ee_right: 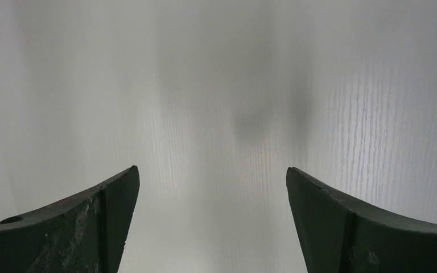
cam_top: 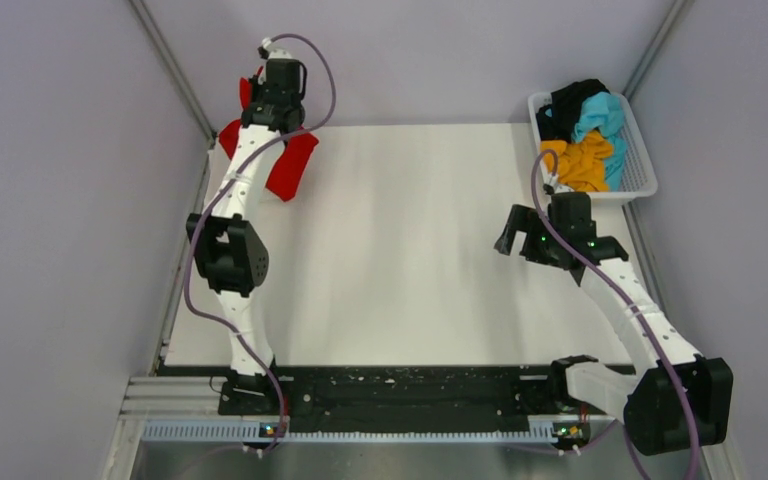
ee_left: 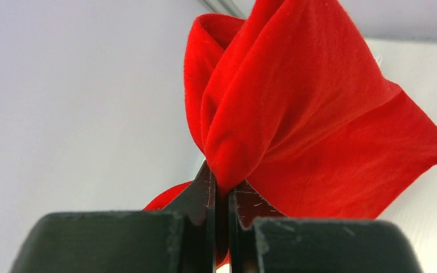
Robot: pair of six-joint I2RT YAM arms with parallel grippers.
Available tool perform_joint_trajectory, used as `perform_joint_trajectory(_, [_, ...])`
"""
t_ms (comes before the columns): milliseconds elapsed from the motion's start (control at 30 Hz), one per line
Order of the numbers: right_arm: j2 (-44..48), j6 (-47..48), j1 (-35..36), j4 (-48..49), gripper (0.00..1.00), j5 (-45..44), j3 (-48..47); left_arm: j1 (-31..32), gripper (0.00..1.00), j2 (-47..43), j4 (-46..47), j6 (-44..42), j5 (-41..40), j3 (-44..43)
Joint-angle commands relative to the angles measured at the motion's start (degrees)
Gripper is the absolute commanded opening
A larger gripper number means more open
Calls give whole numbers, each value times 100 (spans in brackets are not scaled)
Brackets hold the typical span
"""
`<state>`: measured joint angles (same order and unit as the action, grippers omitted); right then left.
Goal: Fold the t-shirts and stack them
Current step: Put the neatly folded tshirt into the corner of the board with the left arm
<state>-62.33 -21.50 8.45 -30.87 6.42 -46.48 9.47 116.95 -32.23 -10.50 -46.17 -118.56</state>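
Observation:
The t-shirt is still hanging, so the robot's left gripper next needs to move down and to the left in the top view, over the far corner of the table, to release the fold of the t-shirt.
My left gripper (cam_top: 260,85) is raised at the far left corner and is shut on a bunched fold of the bright red t-shirt (cam_top: 293,166), which hangs below it. In the left wrist view the red cloth (ee_left: 296,108) rises from between the closed fingers (ee_left: 202,196). My right gripper (cam_top: 508,238) is open and empty above the bare white table, right of centre; its fingers (ee_right: 114,199) stand wide apart. Orange-yellow (cam_top: 585,160), turquoise (cam_top: 600,115) and black (cam_top: 572,100) t-shirts lie piled in the basket. A folded white t-shirt shows a little at the far left corner, under the red one.
The white plastic mesh basket (cam_top: 645,170) stands at the table's far right corner. Grey walls close in on the left, back and right. A black rail (cam_top: 400,395) with both arm bases runs along the near edge.

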Motion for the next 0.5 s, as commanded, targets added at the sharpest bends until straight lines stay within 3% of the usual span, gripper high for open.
perform_joint_trajectory(0, [9,47,-38,174,99,-138,-63,-7,0,-159,-10,97,235,-767])
perform_joint_trajectory(167, [4,35,-39,185,99,-240,-54,-21,0,-223,42,197,604,-717])
perform_joint_trajectory(467, [15,16,-37,152,99,-429,-37,-398,0,421,-107,382,906,-849])
